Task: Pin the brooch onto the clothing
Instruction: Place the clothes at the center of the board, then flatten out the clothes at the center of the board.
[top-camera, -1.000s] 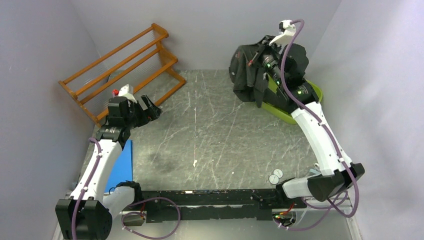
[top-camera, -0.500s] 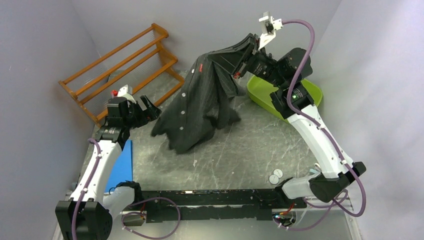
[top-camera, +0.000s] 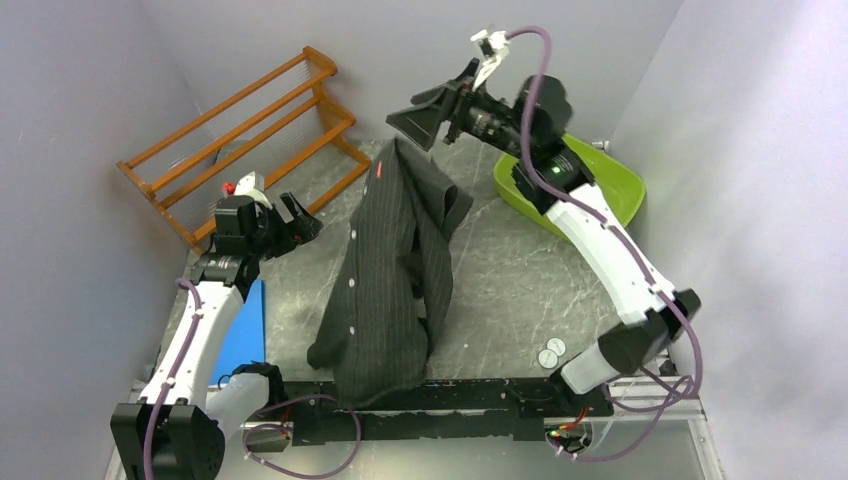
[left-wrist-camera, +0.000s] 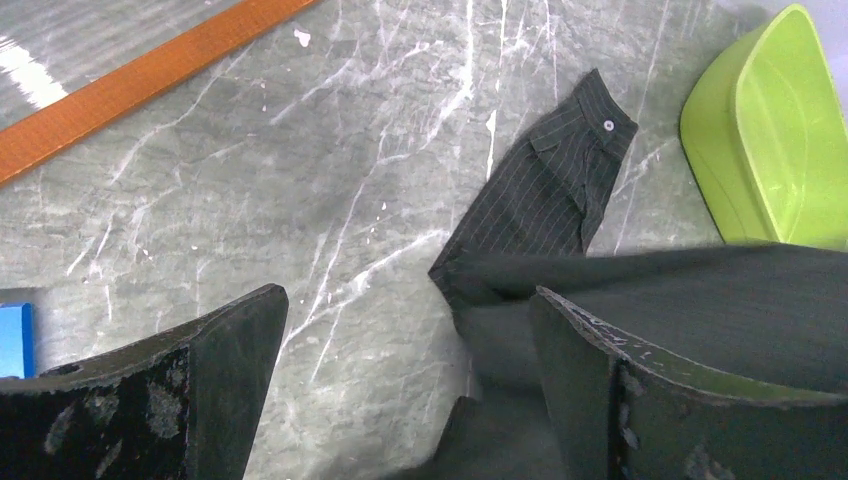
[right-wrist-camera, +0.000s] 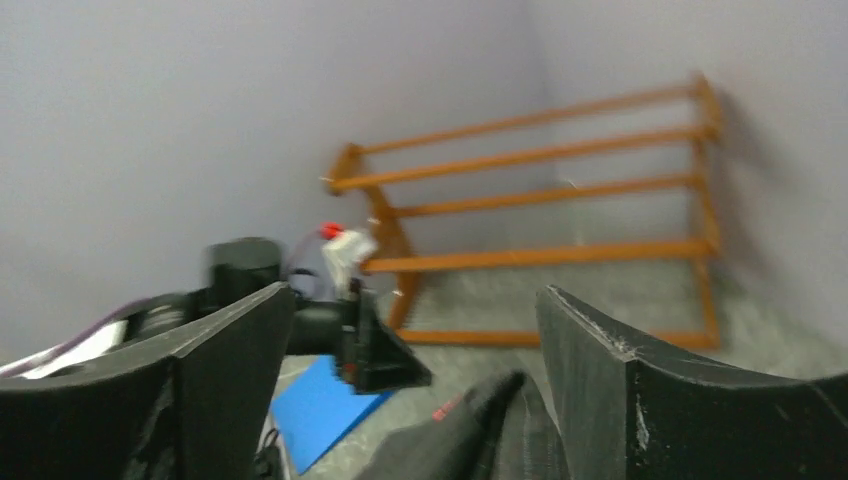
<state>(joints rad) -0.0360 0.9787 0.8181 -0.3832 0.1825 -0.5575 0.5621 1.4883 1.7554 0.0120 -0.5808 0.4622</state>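
Note:
The clothing is bunched at its fold on the bin side. My right gripper needs to tilt downward next and go down, back toward the base, onto that fold.
The clothing (top-camera: 385, 270), a black pinstriped shirt with white buttons and a red mark (top-camera: 381, 170), stretches from the back of the table to its front rail. My right gripper (top-camera: 415, 125) hangs open just above the shirt's far end. In the right wrist view this gripper (right-wrist-camera: 415, 295) has nothing between its fingers, and the shirt (right-wrist-camera: 500, 430) is below it. My left gripper (top-camera: 305, 222) stands open to the left of the shirt. In the left wrist view that gripper (left-wrist-camera: 408, 300) is empty, with a shirt cuff (left-wrist-camera: 560, 190) beyond it. I cannot tell whether the two small white discs (top-camera: 551, 351) are the brooch.
A lime green bin (top-camera: 600, 185) sits at the back right, under the right arm. A wooden rack (top-camera: 250, 130) stands at the back left, behind the left gripper. A blue pad (top-camera: 243, 330) lies beside the left arm.
The right arm swung left, pulling the shirt out of the green bin, and its gripper opened. The shirt dropped lengthwise across the table. The left arm has not moved.

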